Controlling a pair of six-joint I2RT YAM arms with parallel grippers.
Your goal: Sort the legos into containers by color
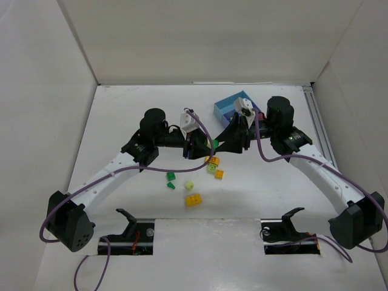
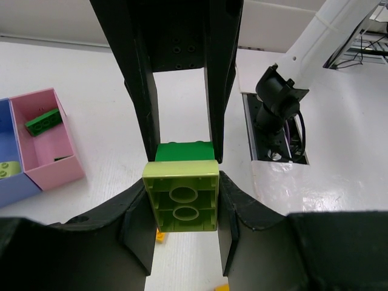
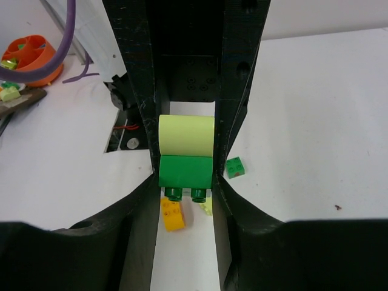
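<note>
My right gripper draws away from the lime brick next, outward and down to release inside the pink tray (image 2: 57, 163), which lies outward below it and holds green.
My left gripper (image 1: 203, 146) (image 2: 182, 203) is shut on a pale lime brick (image 2: 180, 195). My right gripper (image 1: 220, 145) (image 3: 185, 179) is shut on a dark green brick (image 3: 185, 171) (image 1: 214, 143). The two bricks are stuck together and held above the table between the arms. Loose legos lie below: orange-yellow (image 1: 193, 199) (image 3: 173, 214), green (image 1: 171, 177) (image 3: 236, 167), lime (image 1: 189, 184). The pink tray (image 2: 57, 163) holds a green brick (image 2: 42, 121); the blue tray (image 2: 12, 185) beside it holds a lime one. In the top view a blue tray (image 1: 229, 106) and part of the pink tray show, behind the right arm.
More orange-yellow and lime bricks (image 1: 213, 161) cluster under the grippers. White walls enclose the table on three sides. Two black brackets (image 1: 128, 219) (image 1: 290, 217) stand at slots in the near edge. An orange bowl (image 3: 27, 57) sits off the table.
</note>
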